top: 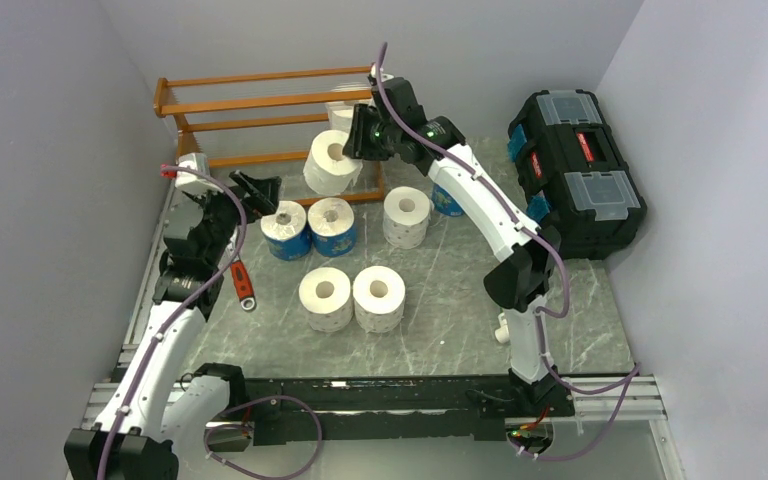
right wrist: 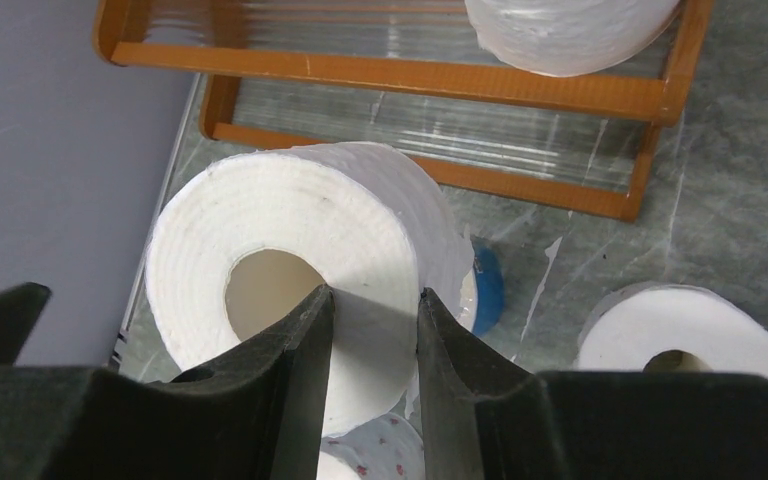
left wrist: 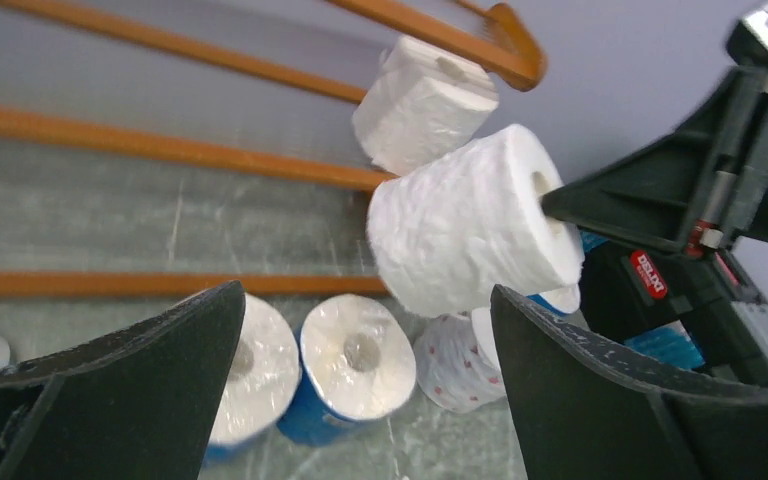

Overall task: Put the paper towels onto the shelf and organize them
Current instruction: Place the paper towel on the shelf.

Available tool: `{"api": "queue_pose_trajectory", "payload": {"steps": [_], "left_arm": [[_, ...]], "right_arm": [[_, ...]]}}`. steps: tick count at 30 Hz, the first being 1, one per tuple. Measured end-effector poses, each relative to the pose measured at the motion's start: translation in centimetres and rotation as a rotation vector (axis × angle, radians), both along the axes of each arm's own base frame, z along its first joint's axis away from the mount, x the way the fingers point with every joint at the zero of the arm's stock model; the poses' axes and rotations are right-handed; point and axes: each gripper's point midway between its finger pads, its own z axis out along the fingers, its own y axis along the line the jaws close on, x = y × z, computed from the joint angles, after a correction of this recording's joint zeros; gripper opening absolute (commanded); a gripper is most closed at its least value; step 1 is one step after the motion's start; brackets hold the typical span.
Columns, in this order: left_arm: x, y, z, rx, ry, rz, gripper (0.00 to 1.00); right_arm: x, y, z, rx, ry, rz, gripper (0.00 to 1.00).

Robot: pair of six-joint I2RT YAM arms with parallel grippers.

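I will move my right gripper outward and to the left in the top view, bring its white roll between the fingers of my left gripper, and release it there because my left gripper is open and empty to take it.
My right gripper (top: 357,140) is shut on a plain white paper towel roll (top: 332,162), one finger in its core and one on its outer wall (right wrist: 290,240). It hangs in the air just in front of the orange-brown shelf (top: 260,110). One white roll (top: 342,115) lies on the shelf's right end (left wrist: 425,100). My left gripper (top: 260,188) stands open and holds nothing, a little above two blue-wrapped rolls (top: 285,230) (top: 332,227). Three white rolls (top: 406,217) (top: 326,298) (top: 378,297) stand on the table.
A black toolbox (top: 575,170) sits at the right, beside the wall. A red-handled wrench (top: 242,283) lies by my left arm. A blue-wrapped item (top: 447,203) shows under my right forearm. Grey walls close in on three sides.
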Motion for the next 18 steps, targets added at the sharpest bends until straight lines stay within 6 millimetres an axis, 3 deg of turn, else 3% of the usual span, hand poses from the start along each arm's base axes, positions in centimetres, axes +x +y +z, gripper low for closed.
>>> {"api": "queue_pose_trajectory", "payload": {"steps": [4, 11, 18], "left_arm": [[0.8, -0.8, 1.2, 0.122, -0.150, -0.066, 0.99], [3.9, -1.6, -0.8, 0.343, -0.156, -0.144, 0.99], [4.0, -2.3, -1.9, 0.439, -0.269, -0.191, 0.99]], "right_arm": [[0.2, 0.4, -1.1, -0.004, 0.023, 0.003, 0.26], [0.6, 1.0, -1.6, 0.010, 0.035, 0.004, 0.27], [1.9, 2.0, -2.0, 0.043, 0.030, -0.012, 0.28]]}}
